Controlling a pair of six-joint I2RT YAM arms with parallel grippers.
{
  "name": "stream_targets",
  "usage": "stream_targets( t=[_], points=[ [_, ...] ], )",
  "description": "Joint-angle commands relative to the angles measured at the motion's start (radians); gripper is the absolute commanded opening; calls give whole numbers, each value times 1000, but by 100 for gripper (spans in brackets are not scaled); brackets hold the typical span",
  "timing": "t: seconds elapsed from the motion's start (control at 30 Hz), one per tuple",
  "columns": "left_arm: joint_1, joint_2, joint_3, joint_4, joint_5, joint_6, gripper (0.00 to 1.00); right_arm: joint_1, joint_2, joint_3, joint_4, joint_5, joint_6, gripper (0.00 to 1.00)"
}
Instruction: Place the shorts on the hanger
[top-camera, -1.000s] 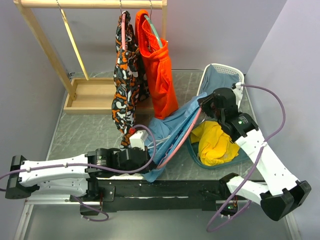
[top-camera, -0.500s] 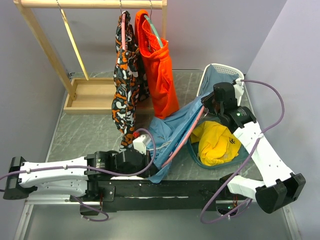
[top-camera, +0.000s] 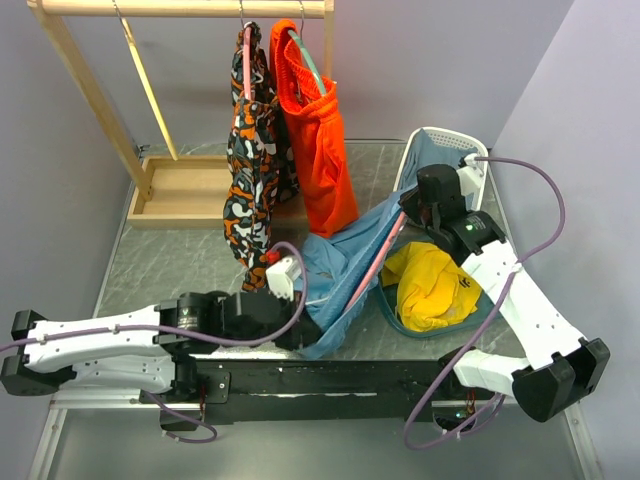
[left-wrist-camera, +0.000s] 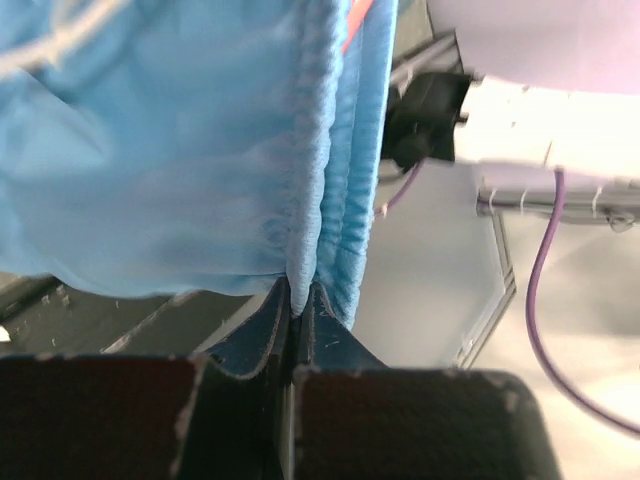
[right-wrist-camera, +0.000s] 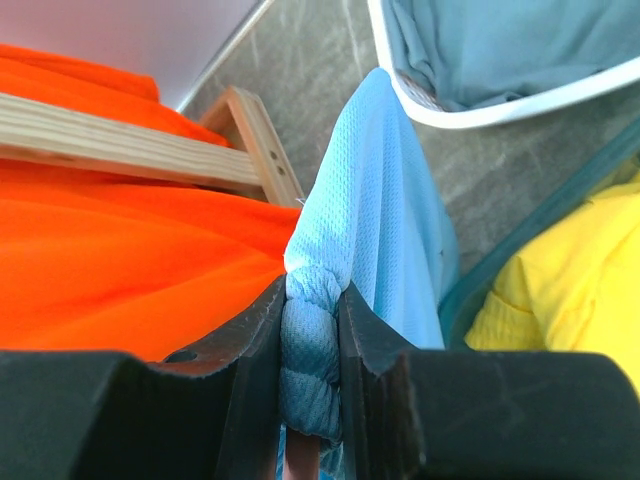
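Note:
The shorts' pinched edge moves outward and toward the pink hanger next, and my left gripper then releases it. That edge sits away from the pink hanger's lower end (top-camera: 351, 303) (left-wrist-camera: 349, 38).
The light sky-blue shorts (top-camera: 345, 255) hang stretched on a slant between my two grippers. The pink hanger (top-camera: 375, 265) shows as a pink bar running along the shorts from upper right to lower left. My left gripper (top-camera: 300, 335) is shut on the lower edge of the shorts (left-wrist-camera: 180, 150), with the fabric pinched between its fingertips (left-wrist-camera: 270, 325). My right gripper (top-camera: 408, 205) is shut on a bunched roll of the shorts (right-wrist-camera: 380, 200) at the upper end. A sliver of pink hanger (right-wrist-camera: 298, 462) shows under that roll. Most of the hanger is hidden by fabric.
A wooden rack (top-camera: 180, 8) with a base tray (top-camera: 180, 190) stands at the back left. A patterned garment (top-camera: 250, 170) and the orange shorts (top-camera: 320, 150) hang on it. A white basket (top-camera: 470, 150) holds grey-blue cloth. A yellow garment (top-camera: 430, 285) lies in a teal-rimmed bin.
My left gripper has moved a little to the right with the shorts' lower edge. My right gripper has shifted slightly left and back. Both keep their hold.

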Motion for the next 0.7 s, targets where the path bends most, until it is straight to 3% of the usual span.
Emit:
stream_targets(
  t=[0.0,0.17,0.3,0.37,0.43,0.47,0.57,0.67],
  points=[
    [80,61,63,-105,159,91,1,32,-50,42,206,277,20,0],
    [131,180,134,-115,41,177,4,33,-53,61,142,165,54,0],
    [173,213,183,-69,-3,246,13,35,-56,49,102,47,94,0],
    [176,232,229,-57,-9,287,26,30,-56,32,78,10,122,0],
    [176,239,249,-52,-8,318,33,30,-49,32,38,-31,133,0],
    [176,233,249,-45,-15,326,46,30,-47,41,24,-42,142,0],
    [176,204,235,-35,-45,356,67,27,-44,42,-1,-68,148,0],
    [171,148,189,-42,-46,390,68,17,-45,39,-16,-68,160,0]
  ],
)
